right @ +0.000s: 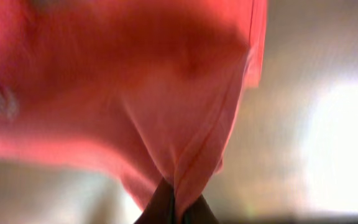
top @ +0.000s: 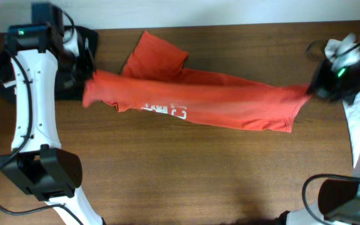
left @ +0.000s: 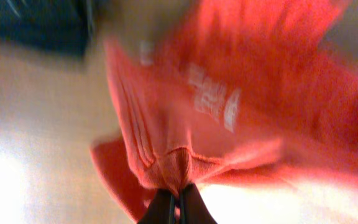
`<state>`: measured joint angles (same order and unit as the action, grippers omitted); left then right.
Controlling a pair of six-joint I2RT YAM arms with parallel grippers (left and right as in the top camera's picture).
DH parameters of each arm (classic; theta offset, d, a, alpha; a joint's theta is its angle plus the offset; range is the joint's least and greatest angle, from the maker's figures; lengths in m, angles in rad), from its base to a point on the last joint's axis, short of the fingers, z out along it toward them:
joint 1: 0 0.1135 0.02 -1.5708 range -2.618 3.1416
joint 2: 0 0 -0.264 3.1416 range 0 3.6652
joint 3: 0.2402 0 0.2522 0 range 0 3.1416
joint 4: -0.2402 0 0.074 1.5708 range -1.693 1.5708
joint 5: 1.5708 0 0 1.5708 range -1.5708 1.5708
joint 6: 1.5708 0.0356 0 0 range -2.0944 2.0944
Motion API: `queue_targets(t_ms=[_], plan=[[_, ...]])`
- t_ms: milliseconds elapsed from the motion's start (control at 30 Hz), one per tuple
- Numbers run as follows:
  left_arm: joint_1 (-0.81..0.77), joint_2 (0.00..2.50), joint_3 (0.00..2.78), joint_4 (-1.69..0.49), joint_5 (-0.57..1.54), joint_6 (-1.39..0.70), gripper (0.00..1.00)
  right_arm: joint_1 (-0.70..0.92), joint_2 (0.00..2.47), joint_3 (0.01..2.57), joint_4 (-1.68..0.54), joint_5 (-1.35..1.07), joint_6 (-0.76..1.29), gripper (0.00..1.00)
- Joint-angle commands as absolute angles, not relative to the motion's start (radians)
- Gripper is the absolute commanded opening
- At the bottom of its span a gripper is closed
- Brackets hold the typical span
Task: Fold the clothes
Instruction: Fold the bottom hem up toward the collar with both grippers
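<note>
The left gripper should next move back and down to let go of the T-shirt's bunched corner on top of the shirt's own fabric, since the corner is still held up in the air and the hem has to be folded over the shirt.
The red-orange T-shirt (top: 217, 103) hangs stretched across the table between my two grippers, its white lettering (top: 164, 110) facing the camera and one sleeve (top: 155, 56) lying toward the back. My left gripper (top: 87, 78) is shut on the shirt's left end; in the left wrist view the fingers (left: 178, 202) pinch a bunched fold of the shirt (left: 229, 124). My right gripper (top: 314, 87) is shut on the right end; in the right wrist view the fingers (right: 174, 208) pinch a hemmed corner of the shirt (right: 166, 112). Both wrist views are blurred.
The brown wooden table (top: 186, 175) runs under the shirt. A black garment (top: 8, 72) lies at the far left behind my left arm. A white garment (top: 358, 112) lies at the right edge by my right arm.
</note>
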<state>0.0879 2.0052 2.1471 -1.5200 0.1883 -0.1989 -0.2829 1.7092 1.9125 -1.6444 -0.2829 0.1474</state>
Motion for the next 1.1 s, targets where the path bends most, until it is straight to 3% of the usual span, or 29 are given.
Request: queue_targets(t_ms=[0,233,467,567,700,867,1067], plan=[[0.093,1.914,2.104,-1.637,0.237,-0.162,0.0,-0.278,1.608,1.818,-1.653,-0.279,0.109,0.04],[0.093,1.486,2.012,-1.688,0.183,-0.155,0.0,-0.304,1.252,1.74,-1.699,-0.145,0.164,0.04],[0.093,1.18,1.605,-1.688,0.183,-0.151,0.0,-0.304,1.134,1.457,-1.699,-0.146,0.173,0.04],[0.093,1.175,1.46,-1.645,0.114,-0.141,0.0,-0.304,1.114,1.421,-1.699,-0.088,0.224,0.04],[0.096,1.211,1.296,-1.424,0.108,-0.167,0.0,-0.304,1.13,1.408,-1.659,-0.041,0.265,0.04],[0.175,1.415,1.27,-1.338,0.056,-0.167,0.01,-0.285,1.209,1.378,-1.683,-0.101,0.271,0.04],[0.307,1.518,1.271,-1.302,0.056,-0.19,0.01,-0.137,1.117,1.02,-1.6,-0.244,0.303,0.04]])
